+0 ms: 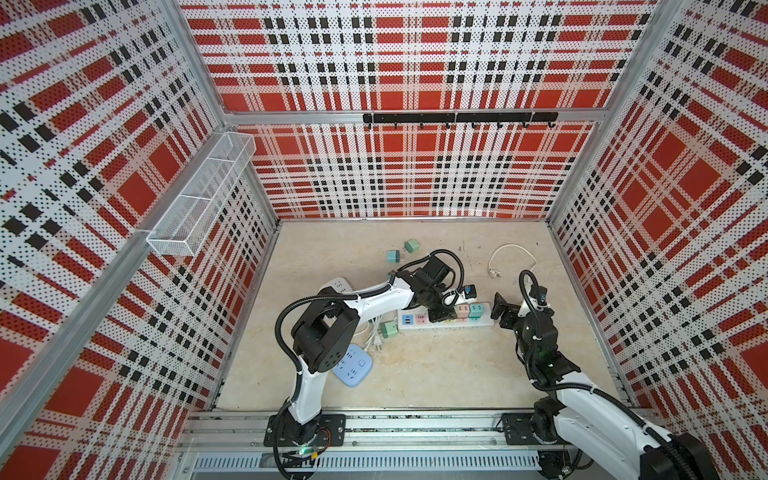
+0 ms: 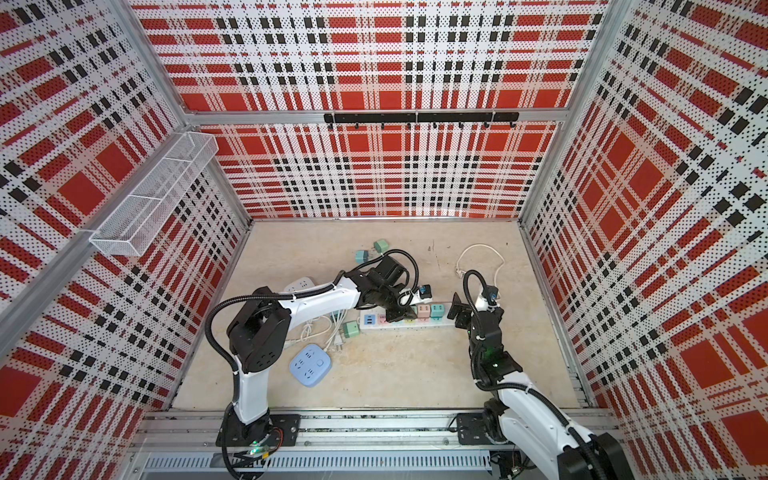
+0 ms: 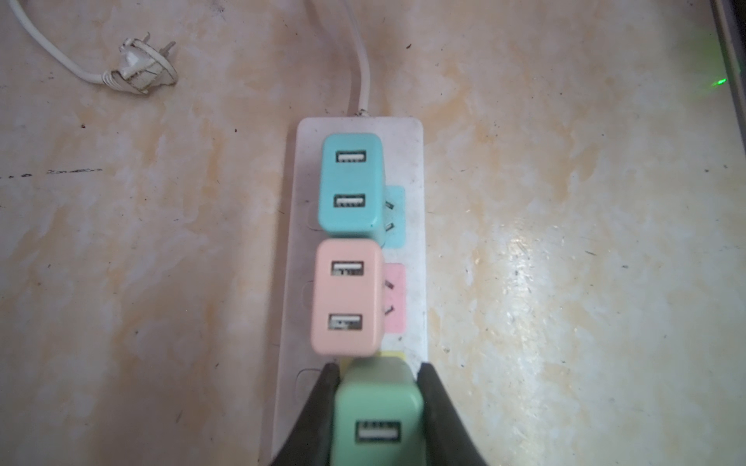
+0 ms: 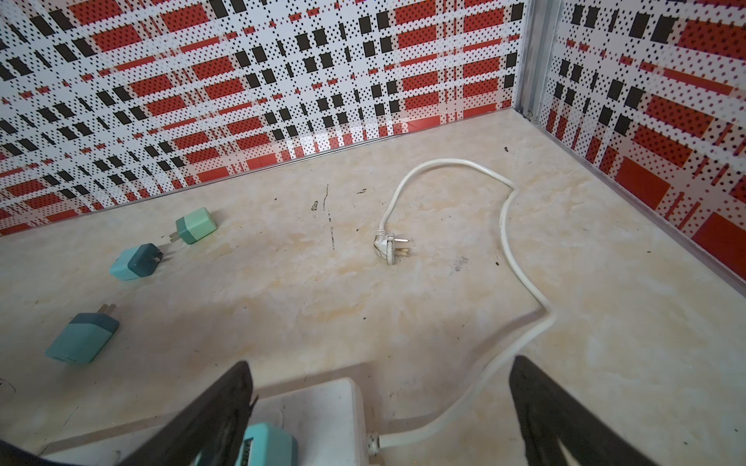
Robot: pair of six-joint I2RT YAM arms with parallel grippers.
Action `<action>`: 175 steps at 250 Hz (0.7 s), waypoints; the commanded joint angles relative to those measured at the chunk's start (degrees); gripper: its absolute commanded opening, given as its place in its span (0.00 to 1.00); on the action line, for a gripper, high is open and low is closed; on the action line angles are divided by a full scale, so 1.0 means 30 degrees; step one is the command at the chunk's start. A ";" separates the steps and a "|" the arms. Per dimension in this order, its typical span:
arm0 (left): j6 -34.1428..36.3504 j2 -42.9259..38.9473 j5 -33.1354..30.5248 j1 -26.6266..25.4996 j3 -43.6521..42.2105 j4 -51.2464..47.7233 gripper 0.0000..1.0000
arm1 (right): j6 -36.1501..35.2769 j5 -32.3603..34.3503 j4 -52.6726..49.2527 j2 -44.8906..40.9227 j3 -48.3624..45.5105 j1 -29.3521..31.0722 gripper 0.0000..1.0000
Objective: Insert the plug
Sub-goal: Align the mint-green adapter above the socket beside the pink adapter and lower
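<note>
My left gripper lowers the mint-green plug down into the yellow socket (image 1: 450,320) (image 3: 391,357) below next, right beside the seated pink plug, and releases it.
In the left wrist view my left gripper (image 3: 377,369) is shut on a mint-green plug (image 3: 377,411) with a USB port on top. The plug stands over the yellow socket (image 3: 391,357) of the white power strip (image 3: 407,161), right beside a pink plug (image 3: 347,296) and a teal plug (image 3: 350,183) seated in the strip. Its prongs are hidden. In both top views the left gripper (image 1: 441,311) (image 2: 401,313) is over the strip's middle. My right gripper (image 4: 379,361) (image 1: 500,309) is open, straddling the strip's cable end (image 4: 319,407) without holding anything.
The strip's white cord (image 4: 520,274) loops back to its own loose plug (image 4: 389,248). Three loose chargers (image 4: 196,225) (image 4: 137,262) (image 4: 82,337) lie toward the back wall. A blue round strip (image 1: 353,365), a green charger (image 1: 389,329) and tangled cords lie by the left arm.
</note>
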 commanded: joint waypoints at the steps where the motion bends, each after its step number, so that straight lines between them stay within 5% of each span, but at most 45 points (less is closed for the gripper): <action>1: -0.0072 0.0504 0.0688 0.0221 -0.0216 0.0615 0.00 | 0.0196 0.0058 0.0829 -0.0072 -0.0064 -0.0043 1.00; 175: -0.0190 0.1102 -0.0005 0.0470 -0.0398 0.0707 0.00 | 0.0225 0.0088 0.0801 -0.0333 -0.0225 -0.0043 1.00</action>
